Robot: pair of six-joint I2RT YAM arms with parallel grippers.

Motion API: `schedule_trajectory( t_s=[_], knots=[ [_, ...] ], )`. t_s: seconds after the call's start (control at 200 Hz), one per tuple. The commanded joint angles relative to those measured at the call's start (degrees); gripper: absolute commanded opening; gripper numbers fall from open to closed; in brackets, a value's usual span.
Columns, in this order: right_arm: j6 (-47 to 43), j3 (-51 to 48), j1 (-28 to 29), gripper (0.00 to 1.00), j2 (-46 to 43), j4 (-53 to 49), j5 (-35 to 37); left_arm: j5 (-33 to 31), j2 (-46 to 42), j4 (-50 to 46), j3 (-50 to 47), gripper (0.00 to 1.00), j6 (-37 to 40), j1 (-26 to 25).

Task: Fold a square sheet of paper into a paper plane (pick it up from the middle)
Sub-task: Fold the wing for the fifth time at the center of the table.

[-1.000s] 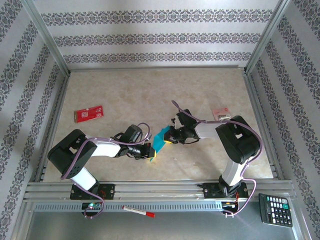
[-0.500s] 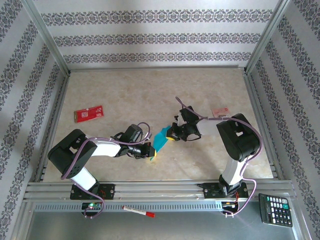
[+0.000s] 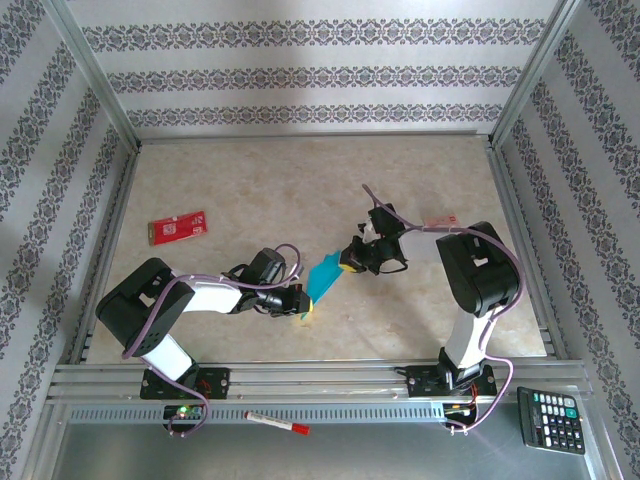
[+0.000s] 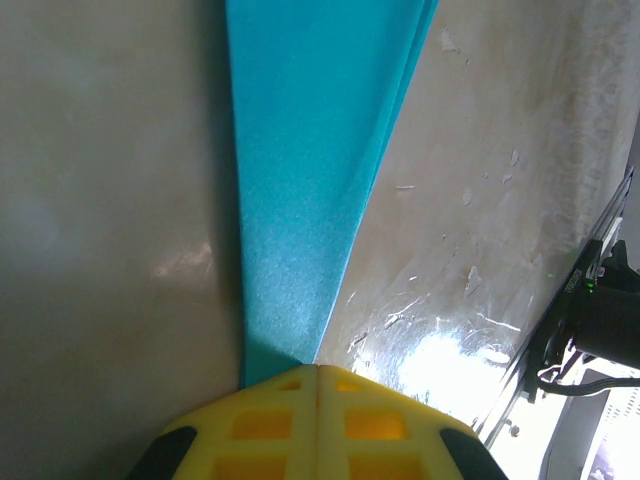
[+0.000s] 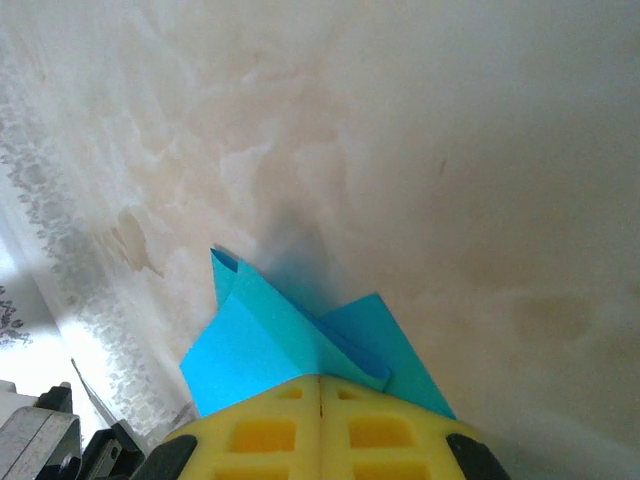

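My right gripper will next slide outward along the paper's wide far end toward the fanned flap tips just outward of it and release.
The square sheet of paper (image 3: 323,276) is teal-blue and folded into a narrow creased wedge, held just above the table between both arms. My left gripper (image 3: 303,306) is shut on its pointed near end. In the left wrist view the yellow fingertips (image 4: 290,400) pinch the paper's tip (image 4: 290,340), and the wedge widens away from them. My right gripper (image 3: 346,266) is shut on the wide far end. The right wrist view shows layered flaps of the paper (image 5: 262,335) fanning out from the closed yellow fingertips (image 5: 380,420).
A red-and-white card (image 3: 177,227) lies at the left of the table, and a smaller one (image 3: 440,223) sits beside the right arm. A red marker (image 3: 278,423) and a calculator (image 3: 550,419) rest on the front ledge. Metal frame rails border the table.
The right arm's wrist has swung up and to the right while staying shut on the paper's wide end. The left arm and the paper's tip have stayed still.
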Motion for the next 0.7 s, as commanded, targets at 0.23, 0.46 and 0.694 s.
schedule_trajectory(
  t_s=[0.23, 0.46, 0.694],
  knots=[
    [-0.7, 2.7, -6.0, 0.04, 3.4, -1.1, 16.2, -1.4, 2.5, -12.7, -3.0, 0.00, 1.4, 0.3],
    [-0.8, 5.0, -7.2, 0.03, 5.2, -2.4, 16.5, -1.1, 2.5, -13.0, -2.6, 0.00, 1.6, 0.3],
    [-3.1, 6.7, -8.6, 0.05, 1.4, -3.0, 14.0, 0.3, 1.0, -12.1, -0.3, 0.01, 0.3, 0.3]
  ],
)
